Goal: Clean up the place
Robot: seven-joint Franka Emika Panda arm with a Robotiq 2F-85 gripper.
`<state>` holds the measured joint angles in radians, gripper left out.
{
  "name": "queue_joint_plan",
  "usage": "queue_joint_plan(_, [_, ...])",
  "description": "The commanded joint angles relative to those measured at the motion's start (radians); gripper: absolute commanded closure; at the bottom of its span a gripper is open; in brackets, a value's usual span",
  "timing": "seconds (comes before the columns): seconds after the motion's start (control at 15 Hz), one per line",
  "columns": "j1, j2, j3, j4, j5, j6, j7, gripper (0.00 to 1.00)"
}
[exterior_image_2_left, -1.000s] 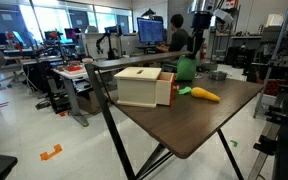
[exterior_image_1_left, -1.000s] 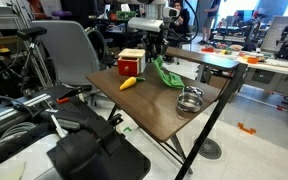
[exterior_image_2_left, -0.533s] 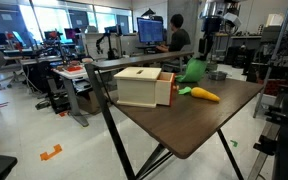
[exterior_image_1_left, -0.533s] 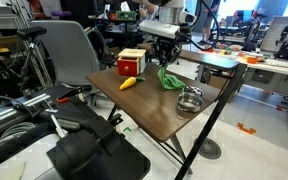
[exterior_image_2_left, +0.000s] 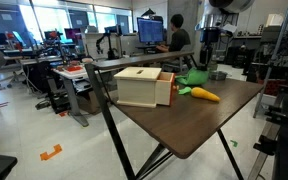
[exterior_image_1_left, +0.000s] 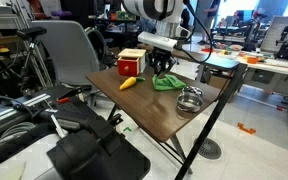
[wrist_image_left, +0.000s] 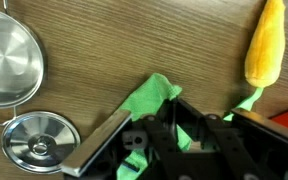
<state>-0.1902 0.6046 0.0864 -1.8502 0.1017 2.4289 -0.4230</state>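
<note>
My gripper is carrying the pinched fold of the green cloth (exterior_image_1_left: 168,83), which still lies bunched. Next, it needs to turn on the way toward the pot's lid (exterior_image_1_left: 195,91), then go down and let go of the cloth.
The dark brown wood-look tabletop (exterior_image_1_left: 152,116) on black crossed legs shows in both exterior views (exterior_image_2_left: 198,126) and fills the wrist view (wrist_image_left: 114,40). A green cloth (exterior_image_1_left: 168,83) lies bunched on it, also visible in an exterior view (exterior_image_2_left: 192,80). My gripper (exterior_image_1_left: 162,68) points straight down onto the cloth. In the wrist view its fingers (wrist_image_left: 176,128) are closed with a fold of the green cloth (wrist_image_left: 149,98) between them. A yellow-orange toy vegetable (exterior_image_1_left: 129,83) lies beside the cloth (wrist_image_left: 267,45).
A wooden box (exterior_image_1_left: 131,62) with a red front stands at the table's far side (exterior_image_2_left: 144,87). A steel pot (exterior_image_1_left: 190,100) and its lid (wrist_image_left: 39,145) sit near the cloth (wrist_image_left: 9,65). Office chairs, desks and a person surround the table.
The gripper carried the hanging green cloth away from the box towards the middle of the table and came down. The cloth now rests bunched on the tabletop.
</note>
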Motion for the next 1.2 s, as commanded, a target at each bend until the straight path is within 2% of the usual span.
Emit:
queue_joint_plan(0.0, [-0.009,0.051,0.005,0.126,-0.039,-0.139,-0.091,0.97])
queue_joint_plan(0.33, [0.014,0.126,-0.011,0.311,-0.160,-0.351,-0.254,0.97])
queue_joint_plan(0.47, [0.032,0.158,-0.024,0.367,-0.218,-0.393,-0.295,0.97])
queue_joint_plan(0.73, [0.067,0.221,-0.052,0.424,-0.326,-0.393,-0.356,0.97])
queue_joint_plan(1.0, [0.096,0.264,-0.074,0.441,-0.425,-0.329,-0.399,0.97])
queue_joint_plan(1.13, [0.110,0.260,-0.084,0.424,-0.478,-0.260,-0.424,0.97])
